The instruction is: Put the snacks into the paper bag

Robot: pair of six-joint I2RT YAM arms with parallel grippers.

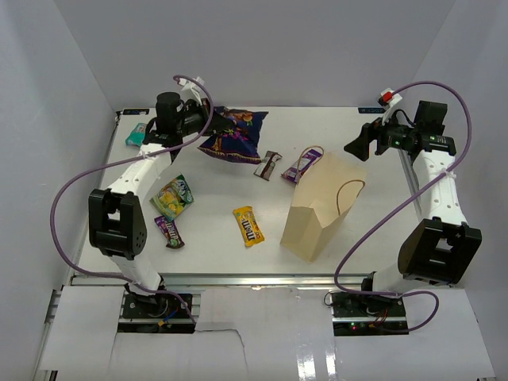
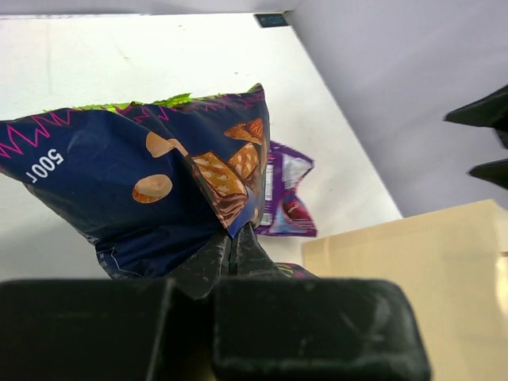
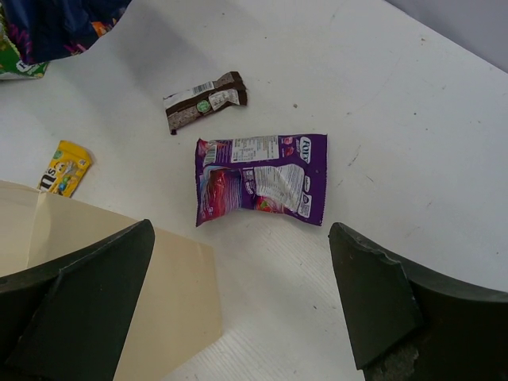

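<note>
My left gripper has the paper bag's opening [image 1: 329, 179] to its right in the top view. It will move up, then swing over that opening and release.
My left gripper [image 1: 203, 123] is shut on the left edge of the big dark-purple chip bag [image 1: 232, 133] at the back of the table; in the left wrist view the jaws [image 2: 230, 248] pinch the bag midway between its corners. My right gripper [image 1: 355, 145] is open and empty, above and behind the tan paper bag [image 1: 321, 205], which stands with its mouth open. In the right wrist view the gripper [image 3: 238, 309] hangs over bare table near a purple packet [image 3: 262, 176] and the paper bag's wall [image 3: 171, 305].
On the table lie a green-yellow bag [image 1: 174, 196], a small purple bar [image 1: 168, 231], a yellow candy packet [image 1: 248, 225], a brown bar [image 1: 268, 165], the purple packet [image 1: 303, 163] against the paper bag, and a teal-white bag [image 1: 137, 135] at the far left. White walls enclose the table.
</note>
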